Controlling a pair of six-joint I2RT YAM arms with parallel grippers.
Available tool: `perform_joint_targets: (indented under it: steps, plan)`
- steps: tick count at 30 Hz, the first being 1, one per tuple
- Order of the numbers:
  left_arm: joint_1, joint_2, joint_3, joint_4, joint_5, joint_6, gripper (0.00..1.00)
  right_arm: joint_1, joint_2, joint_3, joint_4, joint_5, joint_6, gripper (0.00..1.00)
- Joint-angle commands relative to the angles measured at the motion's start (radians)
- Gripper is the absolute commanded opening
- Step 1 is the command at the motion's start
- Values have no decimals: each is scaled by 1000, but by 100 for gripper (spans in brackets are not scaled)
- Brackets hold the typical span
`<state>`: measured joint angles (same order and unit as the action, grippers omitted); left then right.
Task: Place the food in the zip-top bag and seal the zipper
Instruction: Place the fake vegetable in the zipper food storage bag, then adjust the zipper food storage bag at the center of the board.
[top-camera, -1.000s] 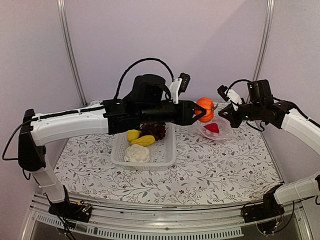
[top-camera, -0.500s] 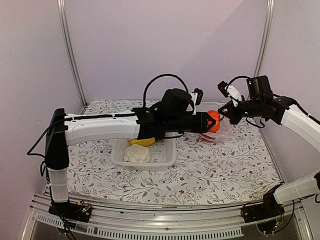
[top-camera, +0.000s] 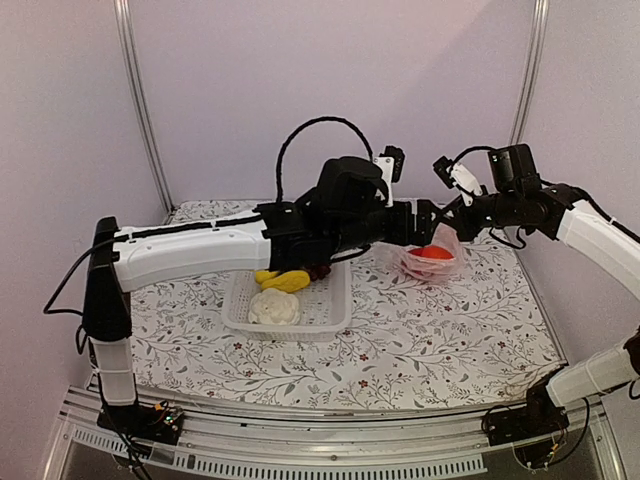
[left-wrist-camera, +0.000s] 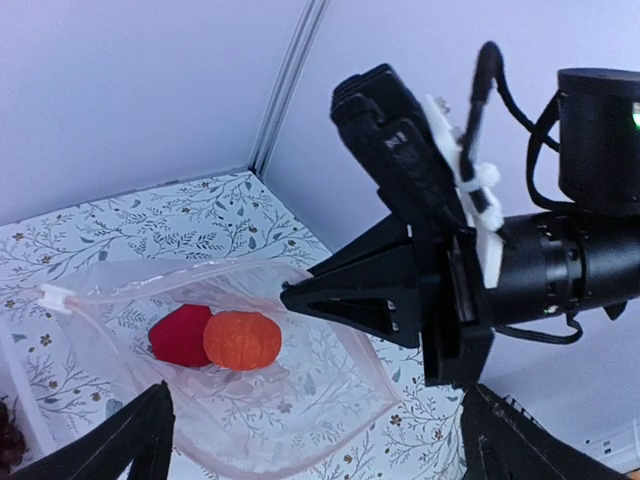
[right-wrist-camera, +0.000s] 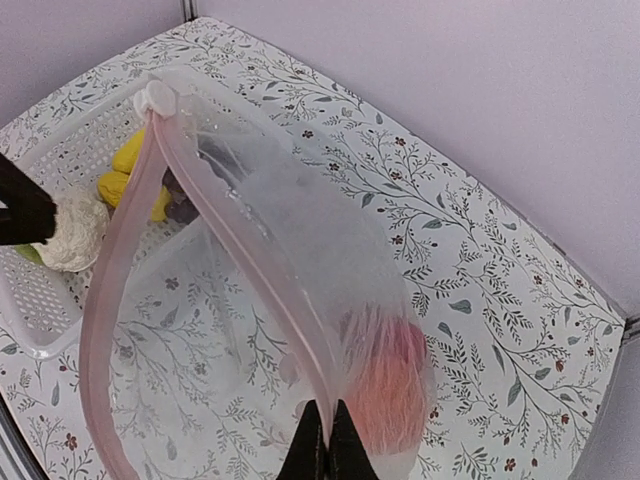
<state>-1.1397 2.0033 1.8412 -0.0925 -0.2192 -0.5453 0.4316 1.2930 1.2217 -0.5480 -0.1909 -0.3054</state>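
Observation:
The near yellow piece is still unbagged, below my left gripper and to its left in the top view. My gripper will swing across and down onto it.
The clear zip-top bag lies on the flowered cloth with its mouth held up and open. Inside it an orange piece rests against a red piece. My left gripper hangs open and empty just above the bag's mouth; in the top view it is beside the right one. My right gripper is shut on the pinkish zipper strip, lifting that edge. The rest of the food sits in the basket: a white cauliflower, yellow pieces and dark grapes.
A white lattice basket stands left of the bag, under my left forearm. A white slider tab sits at the zipper's far end. Purple walls and metal posts close the table's back and sides.
My left arm carried the orange piece rightward to the bag's mouth, then opened. The orange piece dropped into the bag beside the red one. The right gripper kept its hold.

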Motion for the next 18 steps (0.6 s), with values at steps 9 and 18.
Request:
perform_joint_targets:
  steps: [9,18]
  plan:
    - [-105,-483,-625,302,-473,250,100,-188,137,188,1,89,-21,0]
    - [-100,-627,-824,-82,-612,90,96,-256,186,372,1,153,-55,0]
